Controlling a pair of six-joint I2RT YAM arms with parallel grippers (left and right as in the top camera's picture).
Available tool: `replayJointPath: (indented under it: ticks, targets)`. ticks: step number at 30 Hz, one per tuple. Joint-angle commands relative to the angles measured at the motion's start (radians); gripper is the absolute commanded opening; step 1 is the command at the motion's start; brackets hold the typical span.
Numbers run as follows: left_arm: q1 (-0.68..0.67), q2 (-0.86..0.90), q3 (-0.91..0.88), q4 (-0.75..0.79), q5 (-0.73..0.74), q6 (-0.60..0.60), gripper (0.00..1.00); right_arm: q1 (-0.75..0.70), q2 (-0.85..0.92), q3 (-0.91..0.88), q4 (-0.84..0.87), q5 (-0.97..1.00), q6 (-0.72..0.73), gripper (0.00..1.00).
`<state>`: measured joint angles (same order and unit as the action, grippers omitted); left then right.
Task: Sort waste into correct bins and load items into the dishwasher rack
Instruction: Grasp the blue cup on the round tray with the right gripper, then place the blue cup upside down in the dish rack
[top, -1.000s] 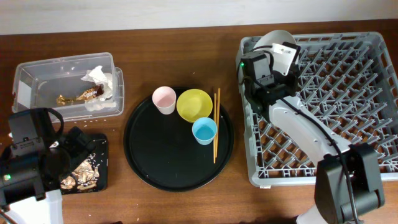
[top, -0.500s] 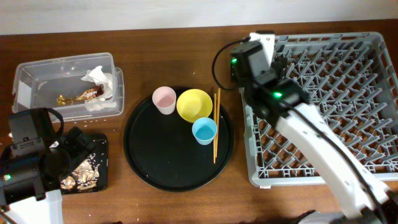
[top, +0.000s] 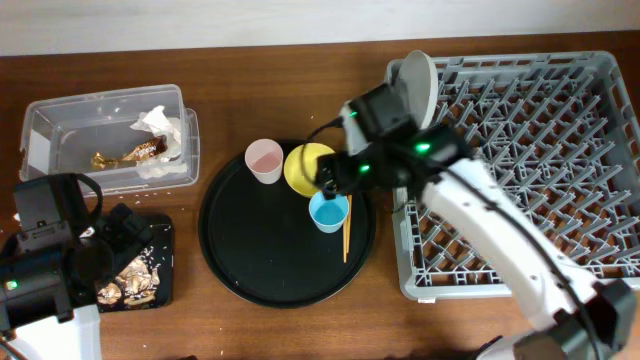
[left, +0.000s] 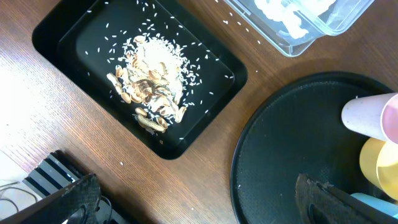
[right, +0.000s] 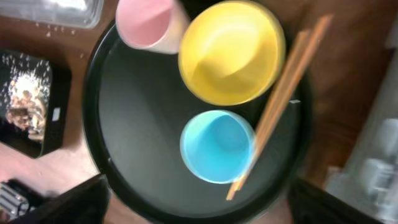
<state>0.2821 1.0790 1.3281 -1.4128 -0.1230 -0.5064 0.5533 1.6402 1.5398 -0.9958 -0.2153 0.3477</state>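
Note:
The robot's right gripper will next move down toward the left in the overhead view, onto the light-blue cup's rim away from the chopsticks, since bare tray leaves room there.
The grey plate (top: 418, 80) stands on edge in the far left corner of the dishwasher rack (top: 560, 150). My right gripper (right: 202, 208) is open and empty, hovering over the round black tray (top: 260, 260). Below it are the light-blue cup (right: 217, 146), yellow bowl (right: 231, 50), pink cup (right: 149, 22) and chopsticks (right: 280, 99). The clear box (top: 60, 125) holds the napkin (top: 160, 125) and the wrapper (top: 125, 155). Food scraps with rice (left: 149, 93) lie in the shallow black tray (left: 68, 37). My left gripper (left: 199, 211) is open and empty, over that tray.
My right arm (top: 470, 200) reaches from the near right corner across to the round tray and covers part of the yellow bowl. The left arm's gripper and forearm fill the near left corner. A few rice grains lie on the wood by the clear box.
My right gripper opened and let go of the grey plate, which stays upright in the rack. The right arm then swung left over the round tray. The left arm stayed still.

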Motion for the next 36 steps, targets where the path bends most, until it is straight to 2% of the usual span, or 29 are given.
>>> replayJointPath:
  ticks: [1, 2, 6, 11, 13, 14, 15, 18, 19, 21, 24, 31, 33, 36]
  targets:
    - [0.005, -0.005, 0.016, 0.001, 0.003, -0.005, 0.99, 0.12, 0.068, 0.001, 0.03, 0.127, 0.076, 0.75]
    - [0.005, -0.005, 0.016, 0.001, 0.003, -0.005, 0.99, 0.154, 0.099, 0.001, 0.03, 0.19, 0.13, 0.65]
    - [0.005, -0.005, 0.016, 0.001, 0.003, -0.005, 0.99, 0.219, 0.244, 0.001, 0.037, 0.321, 0.264, 0.64]
    - [0.005, -0.005, 0.016, 0.001, 0.003, -0.005, 0.99, 0.22, 0.344, 0.001, 0.068, 0.287, 0.263, 0.61]
    - [0.005, -0.005, 0.016, 0.001, 0.003, -0.005, 0.99, 0.22, 0.345, 0.001, 0.064, 0.287, 0.263, 0.5]
    - [0.005, -0.005, 0.016, 0.001, 0.003, -0.005, 0.99, 0.22, 0.344, 0.002, 0.065, 0.279, 0.263, 0.39]
    - [0.005, -0.005, 0.016, 0.001, 0.003, -0.005, 0.99, 0.22, 0.343, 0.002, 0.066, 0.276, 0.264, 0.33]
    - [0.005, -0.005, 0.016, 0.001, 0.003, -0.005, 0.99, 0.22, 0.341, 0.004, 0.064, 0.275, 0.263, 0.32]
    - [0.005, -0.005, 0.016, 0.001, 0.003, -0.005, 0.99, 0.22, 0.337, 0.006, 0.061, 0.272, 0.264, 0.25]
    - [0.005, -0.005, 0.016, 0.001, 0.003, -0.005, 0.99, 0.22, 0.33, 0.026, 0.042, 0.272, 0.264, 0.06]
    - [0.005, -0.005, 0.016, 0.001, 0.003, -0.005, 0.99, 0.22, 0.314, 0.087, -0.012, 0.272, 0.263, 0.04]
    - [0.005, -0.005, 0.016, 0.001, 0.003, -0.005, 0.99, 0.192, 0.193, 0.416, -0.309, 0.308, 0.207, 0.04]
    - [0.005, -0.005, 0.016, 0.001, 0.003, -0.005, 0.99, 0.111, 0.125, 0.456, -0.361, 0.329, 0.207, 0.04]
    - [0.005, -0.005, 0.016, 0.001, 0.003, -0.005, 0.99, -0.104, 0.028, 0.456, -0.415, 0.297, 0.193, 0.04]
